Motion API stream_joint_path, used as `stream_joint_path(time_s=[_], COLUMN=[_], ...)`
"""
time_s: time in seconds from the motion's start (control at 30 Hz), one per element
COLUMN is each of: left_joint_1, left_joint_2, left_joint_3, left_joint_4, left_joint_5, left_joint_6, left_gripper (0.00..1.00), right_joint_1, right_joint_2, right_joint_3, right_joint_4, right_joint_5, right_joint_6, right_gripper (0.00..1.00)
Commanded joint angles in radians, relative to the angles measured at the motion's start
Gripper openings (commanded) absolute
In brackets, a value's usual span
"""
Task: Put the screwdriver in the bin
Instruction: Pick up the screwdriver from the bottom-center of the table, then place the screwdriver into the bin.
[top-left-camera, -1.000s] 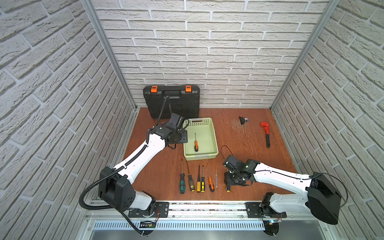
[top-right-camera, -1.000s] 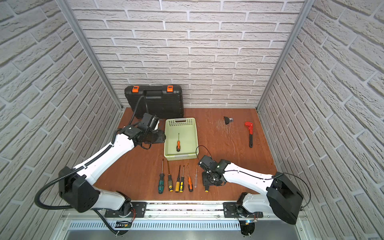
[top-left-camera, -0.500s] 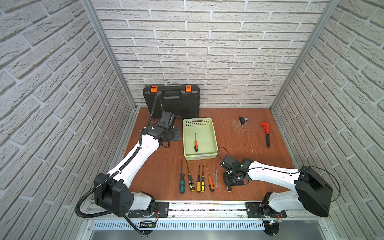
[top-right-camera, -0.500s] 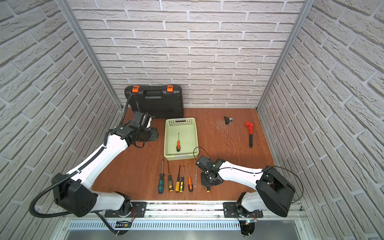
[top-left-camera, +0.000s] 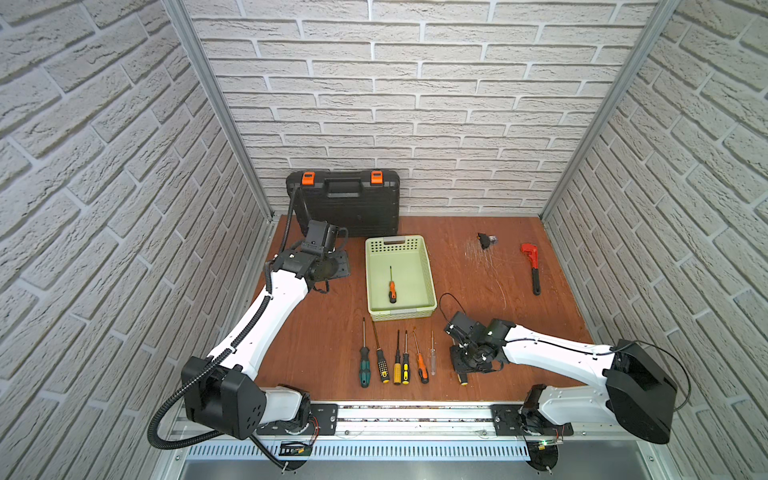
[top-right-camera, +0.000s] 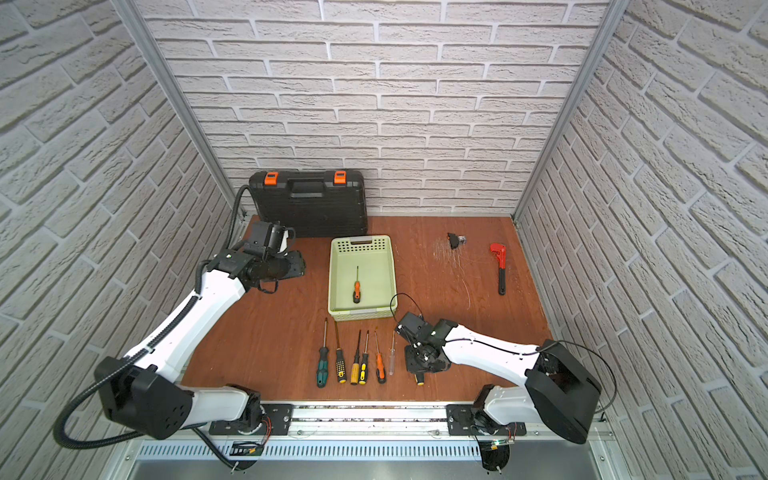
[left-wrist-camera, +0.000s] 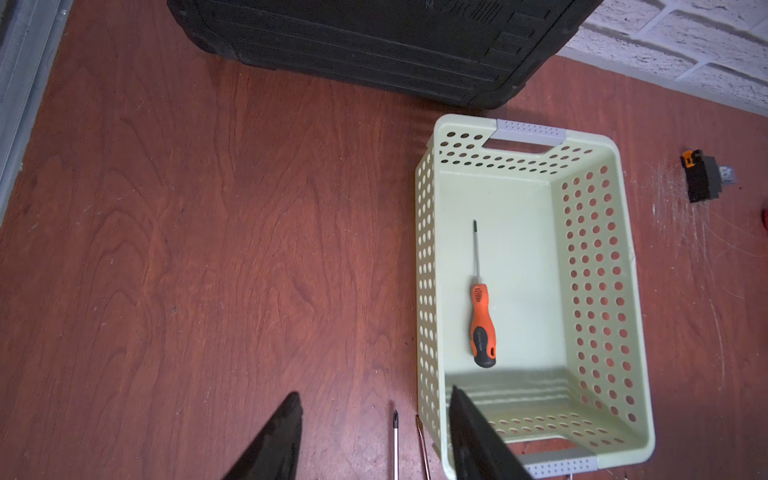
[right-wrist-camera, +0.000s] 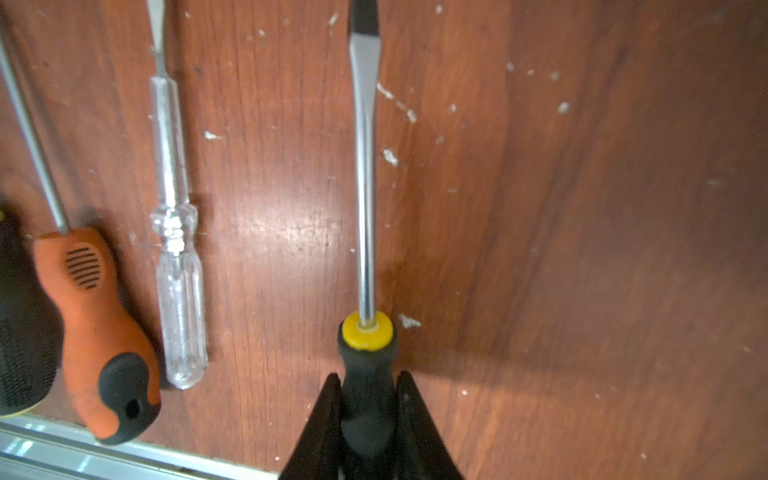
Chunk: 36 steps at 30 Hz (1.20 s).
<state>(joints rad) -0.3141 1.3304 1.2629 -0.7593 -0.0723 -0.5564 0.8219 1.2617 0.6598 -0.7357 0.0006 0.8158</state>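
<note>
The bin's bottom beside the orange-handled screwdriver (top-left-camera: 392, 289) is empty, so my right gripper will next move the yellow-collared screwdriver up and outward over that part of the bin and let go of it.
My right gripper (right-wrist-camera: 368, 388) is shut on the black handle of a yellow-collared flat-blade screwdriver (right-wrist-camera: 365, 187) that lies low on the wooden table, right of the row. In both top views this gripper (top-left-camera: 467, 365) (top-right-camera: 422, 362) covers most of the tool; only the handle end (top-left-camera: 462, 379) shows. The pale green bin (top-left-camera: 401, 242) (left-wrist-camera: 594, 270) stands mid-table with an orange-handled screwdriver (top-left-camera: 392, 289) (left-wrist-camera: 482, 324) inside. My left gripper (top-left-camera: 338, 266) (left-wrist-camera: 374, 392) hangs open and empty, left of the bin.
Several screwdrivers (top-left-camera: 397, 361) lie in a row in front of the bin; the clear-handled one (right-wrist-camera: 178, 291) is nearest my right gripper. A black toolcase (top-left-camera: 345, 208) stands against the back wall. A red pipe wrench (top-left-camera: 532, 266) and a small black part (top-left-camera: 484, 240) lie at the back right.
The right gripper's jaws have closed onto the screwdriver handle. The left arm has drawn back to the left, away from the bin.
</note>
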Motion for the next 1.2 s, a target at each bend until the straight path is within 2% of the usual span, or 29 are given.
stream_joint_path(time_s=[0.0, 0.17, 0.27, 0.33, 0.5, 0.77, 0.9, 1.17], left_joint_1=[0.009, 0.035, 0.05, 0.054, 0.065, 0.087, 0.093, 0.104], left_joint_2=[-0.009, -0.007, -0.011, -0.01, -0.026, -0.125, -0.173, -0.202], left_joint_3=[0.009, 0.044, 0.062, 0.071, 0.056, -0.019, -0.062, -0.094], left_joint_4=[0.013, 0.008, 0.004, -0.004, -0.018, -0.04, -0.038, -0.043], left_joint_5=[0.016, 0.029, 0.032, 0.032, 0.034, 0.038, 0.045, 0.037], left_joint_6=[-0.008, 0.0, 0.003, 0.004, 0.003, -0.031, -0.054, -0.05], left_gripper=[0.57, 0.57, 0.57, 0.57, 0.57, 0.57, 0.57, 0.57], right_joint_1=[-0.02, -0.144, -0.191, -0.227, -0.281, -0.285, -0.28, -0.25], right_joint_2=[-0.079, -0.193, -0.209, -0.168, 0.102, 0.571, 0.689, 0.831], right_joint_3=[0.054, 0.098, 0.218, 0.333, 0.685, 1.063, 1.106, 1.129], right_joint_4=[-0.102, -0.161, -0.193, -0.198, -0.226, -0.148, -0.065, -0.041], right_joint_5=[0.039, -0.008, 0.034, 0.025, -0.061, -0.332, -0.391, -0.328], right_joint_6=[0.007, -0.028, -0.1, -0.173, -0.357, -0.412, -0.379, -0.388], right_gripper=[0.11, 0.1, 0.09, 0.09, 0.08, 0.06, 0.06, 0.06])
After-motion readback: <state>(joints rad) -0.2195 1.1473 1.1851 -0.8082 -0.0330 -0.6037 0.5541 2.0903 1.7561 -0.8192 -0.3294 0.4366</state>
